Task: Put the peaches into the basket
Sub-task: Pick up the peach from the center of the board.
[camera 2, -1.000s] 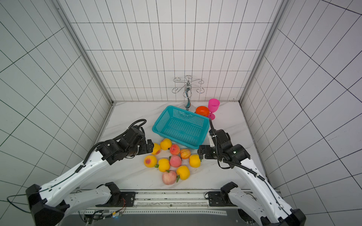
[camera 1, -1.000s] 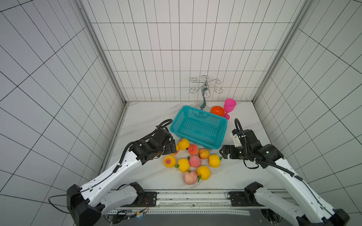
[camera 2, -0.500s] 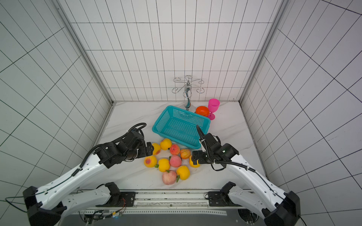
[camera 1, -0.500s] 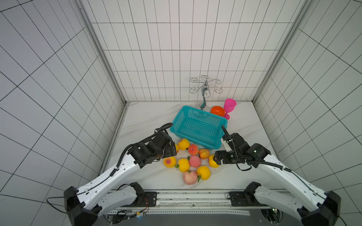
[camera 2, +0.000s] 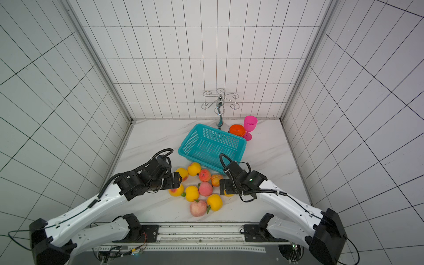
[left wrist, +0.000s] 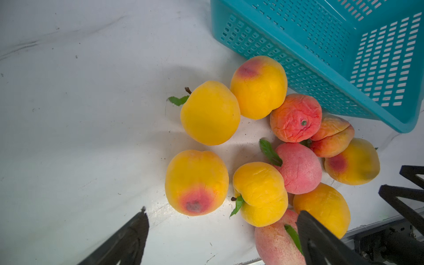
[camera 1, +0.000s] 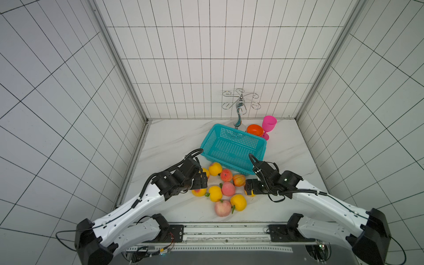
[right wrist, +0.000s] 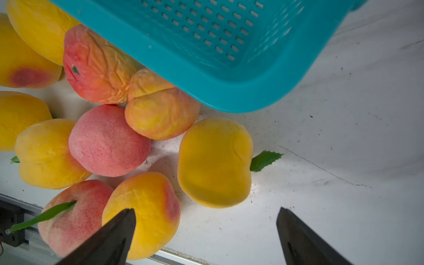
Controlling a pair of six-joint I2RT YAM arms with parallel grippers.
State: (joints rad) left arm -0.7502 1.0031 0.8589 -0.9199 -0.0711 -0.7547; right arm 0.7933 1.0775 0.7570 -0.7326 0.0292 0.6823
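Note:
My right gripper should next move down over the yellow peach with a leaf (camera 1: 251,193) (right wrist: 214,161), with its fingers on both sides of the peach, because the bare table beside the leaf has room for one finger.
Several peaches lie in a cluster (camera 1: 227,189) (camera 2: 205,189) on the white table, just in front of the teal basket (camera 1: 232,146) (camera 2: 212,144), which holds nothing. My left gripper (camera 1: 203,181) (camera 2: 176,181) hovers open at the cluster's left edge. In the left wrist view its jaws (left wrist: 223,212) stand wide, just short of a yellow peach with a red blush (left wrist: 196,182). My right gripper (camera 1: 249,187) (camera 2: 223,187) is open over the rightmost peach. In the right wrist view a yellow peach with a leaf (right wrist: 214,161) lies ahead of the gripper (right wrist: 206,210).
An orange bowl (camera 1: 254,129), a pink goblet (camera 1: 269,124) and a metal hook stand (camera 1: 239,107) stand behind the basket at the back wall. Tiled walls close in both sides. The metal rail (camera 1: 224,229) runs along the table's front edge, close to the nearest peaches.
My right arm has swung left, bringing its gripper over the rightmost peach. My left gripper has shifted slightly toward the front, over the leftmost peaches. The peaches have not moved.

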